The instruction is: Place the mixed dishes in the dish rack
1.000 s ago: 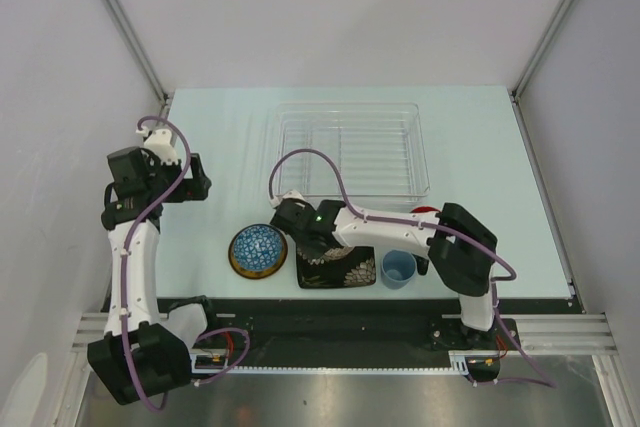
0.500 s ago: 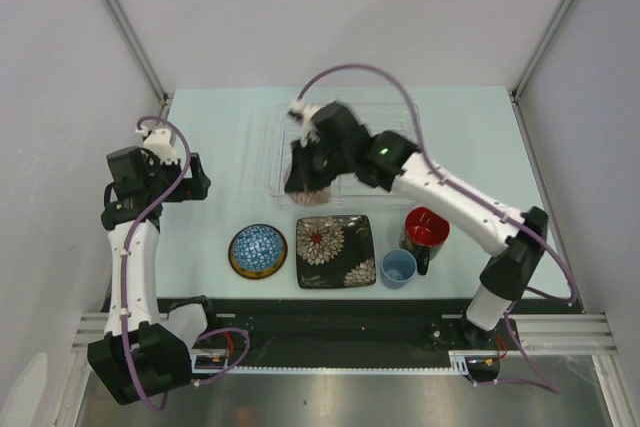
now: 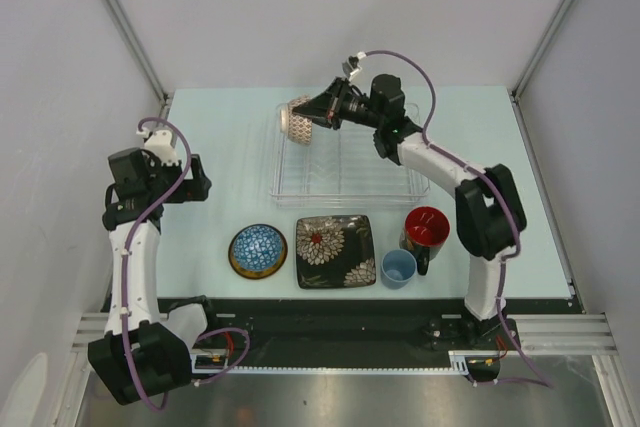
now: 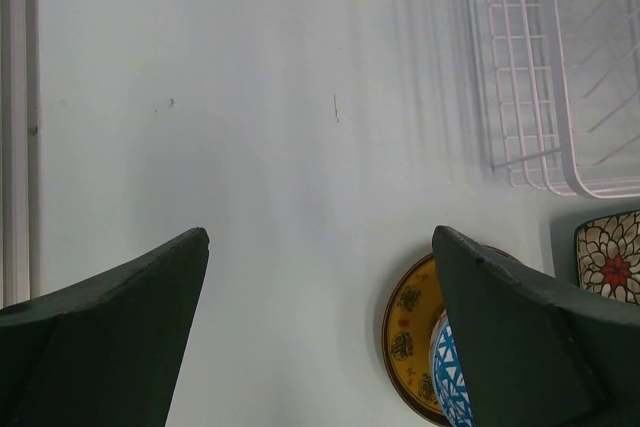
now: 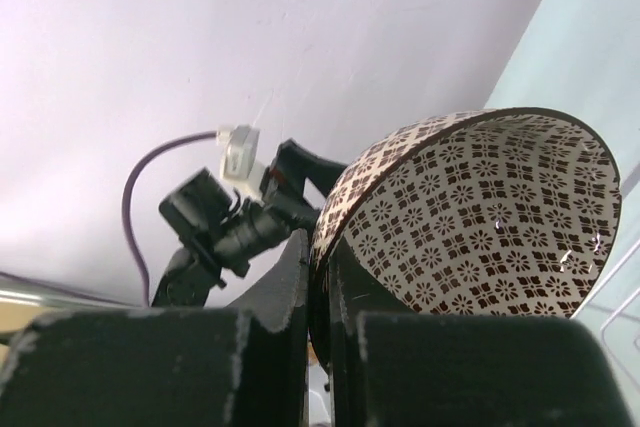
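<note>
The bowl is already on its side and hangs above the wires, so the robot's right gripper should next go down into the dish rack's far corner and release the bowl's rim.
My right gripper (image 3: 322, 110) is shut on the rim of the beige patterned bowl (image 3: 297, 119) and holds it on its side over the far left corner of the dish rack (image 3: 412, 162). In the right wrist view the bowl (image 5: 480, 212) fills the centre-right part of the frame, its rim pinched between my fingers (image 5: 290, 292). The blue mosaic bowl (image 3: 257, 245) sits in the yellow dark-rimmed saucer (image 3: 238, 262) at the front. Beside it lie the black square floral plate (image 3: 336, 250), the small light-blue cup (image 3: 398, 268) and the black mug with red inside (image 3: 426, 227). My left gripper (image 3: 200, 180) is open and empty at the left.
The left wrist view shows bare table, the rack's wire corner (image 4: 540, 77), the saucer (image 4: 410, 332) and the plate's edge (image 4: 610, 262). Grey walls close the table on three sides. My right arm reaches across the rack.
My right gripper lifted the beige bowl from the front of the table, carried it over the rack, and now holds it tipped at the rack's far left corner. The left arm has not moved.
</note>
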Available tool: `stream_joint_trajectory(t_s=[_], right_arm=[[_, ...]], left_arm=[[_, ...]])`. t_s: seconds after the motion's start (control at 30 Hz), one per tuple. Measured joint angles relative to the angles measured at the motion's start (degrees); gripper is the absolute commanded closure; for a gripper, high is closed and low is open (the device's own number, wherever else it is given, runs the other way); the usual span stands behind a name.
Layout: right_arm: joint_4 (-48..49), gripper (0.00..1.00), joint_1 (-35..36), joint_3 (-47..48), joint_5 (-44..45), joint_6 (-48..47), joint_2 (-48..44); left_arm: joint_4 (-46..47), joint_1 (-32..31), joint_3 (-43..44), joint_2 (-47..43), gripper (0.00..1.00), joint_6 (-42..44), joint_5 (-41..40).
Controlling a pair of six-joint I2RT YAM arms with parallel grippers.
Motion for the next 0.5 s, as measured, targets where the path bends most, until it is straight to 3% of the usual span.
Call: stream_joint_trajectory(t_s=[0.2, 0.5], right_arm=[[12.4, 1.00, -2.7, 1.7, -1.4, 9.1, 11.9], [16.6, 1.00, -4.5, 10.9, -1.4, 11.7, 22.6]], left_arm=[[0.6, 0.0, -1.7, 0.0, 0.00, 0.0, 0.2], [0.9, 0.0, -2.4, 0.7, 0.00, 0.0, 0.2]])
